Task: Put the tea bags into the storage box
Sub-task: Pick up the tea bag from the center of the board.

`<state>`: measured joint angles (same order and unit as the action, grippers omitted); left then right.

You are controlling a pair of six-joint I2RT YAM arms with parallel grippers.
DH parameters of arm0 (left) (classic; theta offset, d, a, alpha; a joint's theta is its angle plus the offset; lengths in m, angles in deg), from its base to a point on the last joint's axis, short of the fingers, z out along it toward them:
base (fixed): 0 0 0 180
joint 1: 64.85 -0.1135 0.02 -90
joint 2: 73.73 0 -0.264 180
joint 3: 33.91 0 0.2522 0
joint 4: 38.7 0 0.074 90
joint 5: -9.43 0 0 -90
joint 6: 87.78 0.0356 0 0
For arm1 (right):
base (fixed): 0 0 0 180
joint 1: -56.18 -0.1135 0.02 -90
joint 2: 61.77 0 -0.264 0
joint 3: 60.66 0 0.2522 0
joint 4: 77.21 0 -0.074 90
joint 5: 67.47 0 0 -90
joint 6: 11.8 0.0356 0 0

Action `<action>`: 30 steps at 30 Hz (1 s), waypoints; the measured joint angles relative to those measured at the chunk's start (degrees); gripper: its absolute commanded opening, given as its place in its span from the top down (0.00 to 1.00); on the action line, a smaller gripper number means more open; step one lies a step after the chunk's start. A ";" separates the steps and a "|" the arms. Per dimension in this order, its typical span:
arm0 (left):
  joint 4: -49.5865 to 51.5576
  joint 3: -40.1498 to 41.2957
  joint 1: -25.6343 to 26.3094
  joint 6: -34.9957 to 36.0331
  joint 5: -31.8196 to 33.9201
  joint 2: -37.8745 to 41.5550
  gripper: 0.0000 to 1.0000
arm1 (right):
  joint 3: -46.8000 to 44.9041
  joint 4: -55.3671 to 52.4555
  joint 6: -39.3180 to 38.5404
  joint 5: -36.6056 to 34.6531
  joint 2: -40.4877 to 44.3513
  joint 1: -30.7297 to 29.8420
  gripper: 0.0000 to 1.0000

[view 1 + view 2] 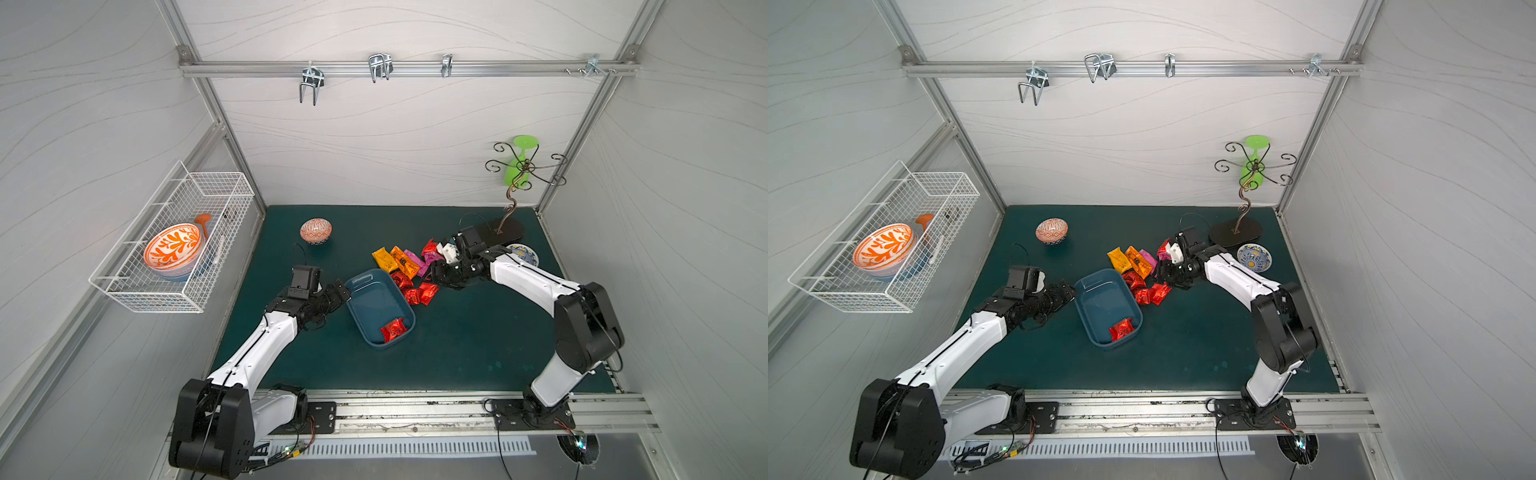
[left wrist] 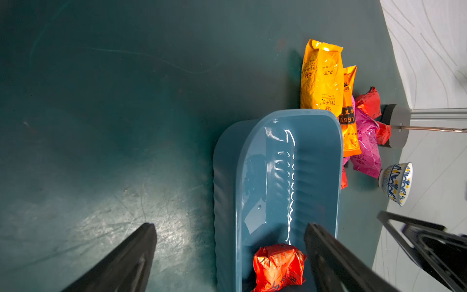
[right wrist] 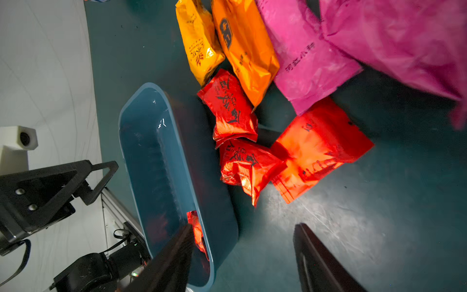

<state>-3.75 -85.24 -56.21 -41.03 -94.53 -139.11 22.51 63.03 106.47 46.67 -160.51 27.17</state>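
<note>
Next, my right gripper moves down toward the box onto the near edge (image 1: 413, 301) (image 3: 253, 191) of the pile's crumpled red tea bag, as that edge overhangs bare mat.
The blue storage box (image 1: 365, 309) (image 1: 1096, 307) lies mid-mat with one red tea bag (image 1: 393, 329) (image 2: 278, 268) in its near end. Just beyond its far right side is a pile of tea bags: yellow (image 1: 381, 258) (image 3: 199, 45), orange (image 1: 405, 262), pink (image 3: 308, 58) and red (image 1: 420, 294) (image 3: 232, 111). My right gripper (image 1: 437, 277) (image 3: 243, 226) hangs open over bare mat beside the red ones, holding nothing. My left gripper (image 1: 344, 291) (image 2: 230, 225) is open at the box's far left rim, empty.
A white wire basket (image 1: 178, 291) on the left wall holds an orange patterned bowl. An upright patterned bowl (image 1: 316, 231) sits far left on the mat. A blue-yellow bowl (image 1: 525, 253) and a metal stand (image 1: 509, 226) with a green glass stand behind the right arm.
</note>
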 measured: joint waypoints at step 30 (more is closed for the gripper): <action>-0.11 2.73 0.22 -0.48 0.02 2.86 0.04 | 0.11 5.73 2.97 2.54 -11.47 -3.08 1.00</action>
<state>-3.86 -82.50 -55.99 -41.51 -94.51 -136.25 22.62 68.75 109.44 49.21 -171.99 24.09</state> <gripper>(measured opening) 0.958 0.051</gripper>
